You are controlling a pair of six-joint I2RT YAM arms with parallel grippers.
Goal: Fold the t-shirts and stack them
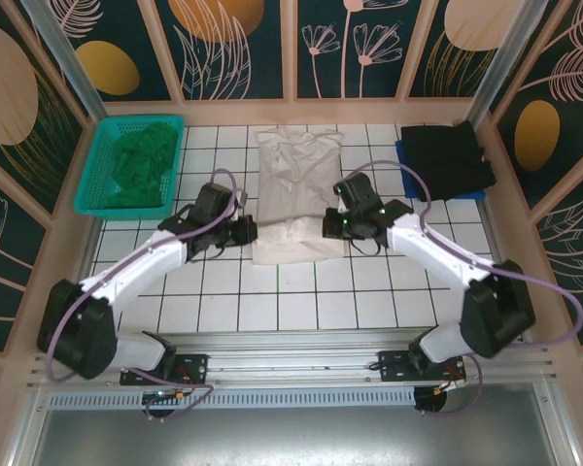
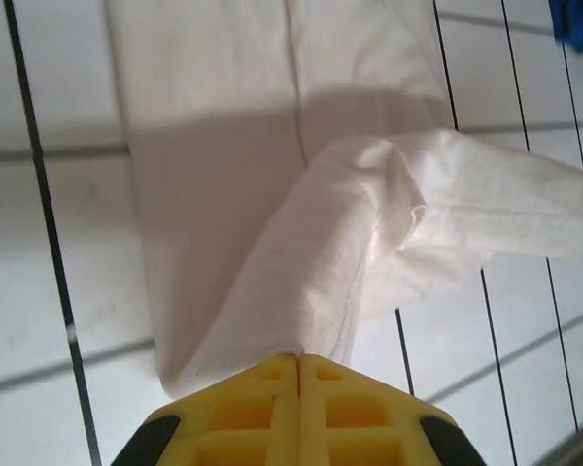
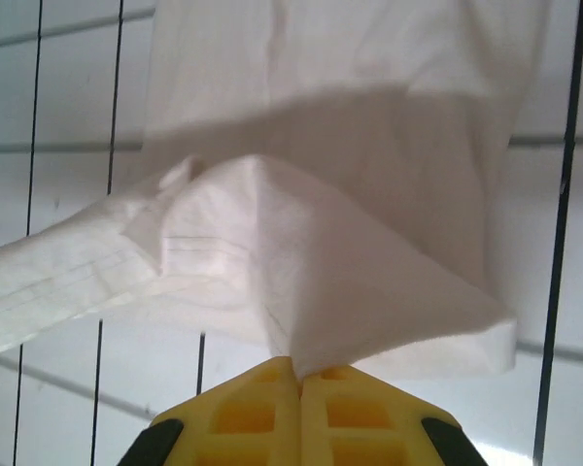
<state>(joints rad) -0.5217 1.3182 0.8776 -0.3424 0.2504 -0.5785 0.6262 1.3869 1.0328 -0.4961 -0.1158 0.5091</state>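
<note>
The robot's right gripper will move its corner outward and down onto the flat middle of the cream-white shirt [image 1: 321, 201] [image 3: 423, 146] and let go of it, because the lifted edge hangs loose.
A cream-white t-shirt [image 1: 293, 184] lies lengthwise in the middle of the tiled table, folded into a long strip. My left gripper [image 1: 250, 231] is shut on its near left corner [image 2: 272, 291], yellow fingers [image 2: 262, 388] pressed together on the cloth. At the near right corner, my right gripper [image 1: 330, 223] is shut on the cloth [image 3: 340, 282] and lifts it off the table. A black t-shirt [image 1: 445, 157] lies folded at the back right. The dark green t-shirt [image 1: 141, 165] is crumpled in the teal basket [image 1: 95, 175].
A blue cloth [image 1: 401, 155] peeks out under the black shirt; its corner [image 2: 578, 21] shows in the left wrist view. Patterned walls close the back and sides. White tiles [image 1: 291, 301] lie between the shirt and the arm bases.
</note>
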